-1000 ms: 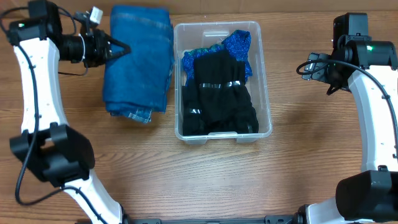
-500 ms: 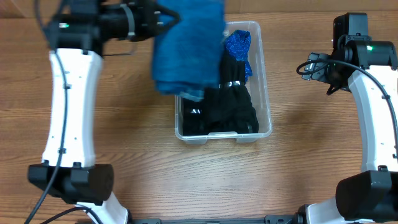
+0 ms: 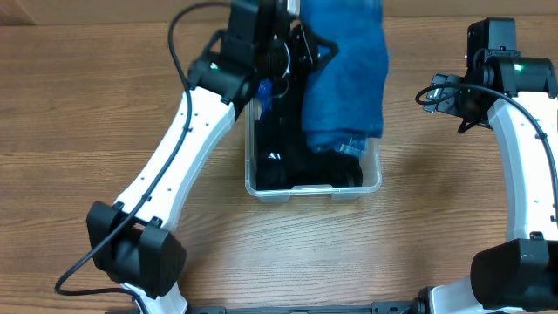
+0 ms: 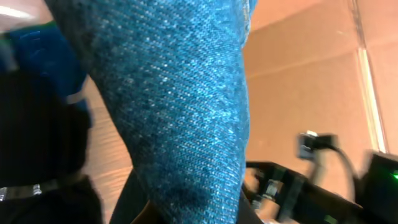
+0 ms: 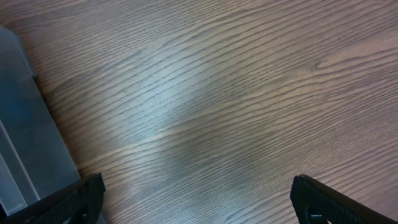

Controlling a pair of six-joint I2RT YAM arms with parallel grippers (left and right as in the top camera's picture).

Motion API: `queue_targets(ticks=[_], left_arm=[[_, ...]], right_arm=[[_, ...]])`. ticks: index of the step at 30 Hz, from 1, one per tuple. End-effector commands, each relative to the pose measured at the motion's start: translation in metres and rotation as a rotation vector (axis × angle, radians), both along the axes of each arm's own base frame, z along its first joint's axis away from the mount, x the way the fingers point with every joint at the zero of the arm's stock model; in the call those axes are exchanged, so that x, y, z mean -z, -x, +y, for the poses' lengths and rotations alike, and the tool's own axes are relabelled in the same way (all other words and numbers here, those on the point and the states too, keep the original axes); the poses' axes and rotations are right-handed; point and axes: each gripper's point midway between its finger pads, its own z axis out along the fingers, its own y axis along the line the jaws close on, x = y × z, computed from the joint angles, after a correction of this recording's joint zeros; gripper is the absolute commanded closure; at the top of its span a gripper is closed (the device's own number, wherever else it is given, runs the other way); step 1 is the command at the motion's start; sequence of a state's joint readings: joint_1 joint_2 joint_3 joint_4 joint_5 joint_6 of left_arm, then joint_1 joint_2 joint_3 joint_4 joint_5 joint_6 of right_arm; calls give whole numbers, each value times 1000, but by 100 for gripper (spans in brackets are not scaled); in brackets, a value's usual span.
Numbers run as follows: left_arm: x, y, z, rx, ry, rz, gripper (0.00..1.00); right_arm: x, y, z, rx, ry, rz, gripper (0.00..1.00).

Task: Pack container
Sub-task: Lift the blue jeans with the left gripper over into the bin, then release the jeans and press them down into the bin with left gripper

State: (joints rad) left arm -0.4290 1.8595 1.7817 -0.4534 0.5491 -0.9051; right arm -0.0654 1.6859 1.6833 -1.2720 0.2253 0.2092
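My left gripper needs to move down next and let go of the edge of the jeans onto the black clothing below that gripper, because the jeans still hang above the container.
The clear plastic container stands mid-table with black clothing inside. My left gripper is shut on folded blue denim jeans and holds them above the container's right half; the denim hangs down over its far end and right wall. In the left wrist view the denim fills the frame between the fingers, with black clothing at left. My right gripper is open and empty over bare wood to the right of the container, whose wall shows at the left edge.
The wooden table surrounds the container. The right arm stands at the right side, and the left arm reaches diagonally from the front left.
My left gripper took the denim jeans from the table left of the container, lifted them, and carried them right, so they now hang over the container's right half. The right arm has not moved.
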Motion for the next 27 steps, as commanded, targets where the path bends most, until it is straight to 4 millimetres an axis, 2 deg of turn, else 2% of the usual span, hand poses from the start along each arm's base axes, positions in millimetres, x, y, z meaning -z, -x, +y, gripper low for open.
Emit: queue_targets(ticks=[1,9,15,20,23,27], left_arm=[[-5,-5,6,-33,63,-16,96],[53,-5,23,-83,-6,82,96],[64,-5,31,-47,-91,11,96],[83,-11,49,-95,-236,-20,96],[89,-11,52,-56,-301,-70,95],[103,-13,52,-3,-367,-115,79]], right_arm=[[-20,-2,-3,9,12,-61,0],[-20,-2,-3,9,12,-61,0],[-20,-2,-3,9,12,-61,0],[-20,-2,-3,9,12,-61,0],[-20,-2,-3,9,12,-61,0],[-20,-2,-3,9,12,-61,0]])
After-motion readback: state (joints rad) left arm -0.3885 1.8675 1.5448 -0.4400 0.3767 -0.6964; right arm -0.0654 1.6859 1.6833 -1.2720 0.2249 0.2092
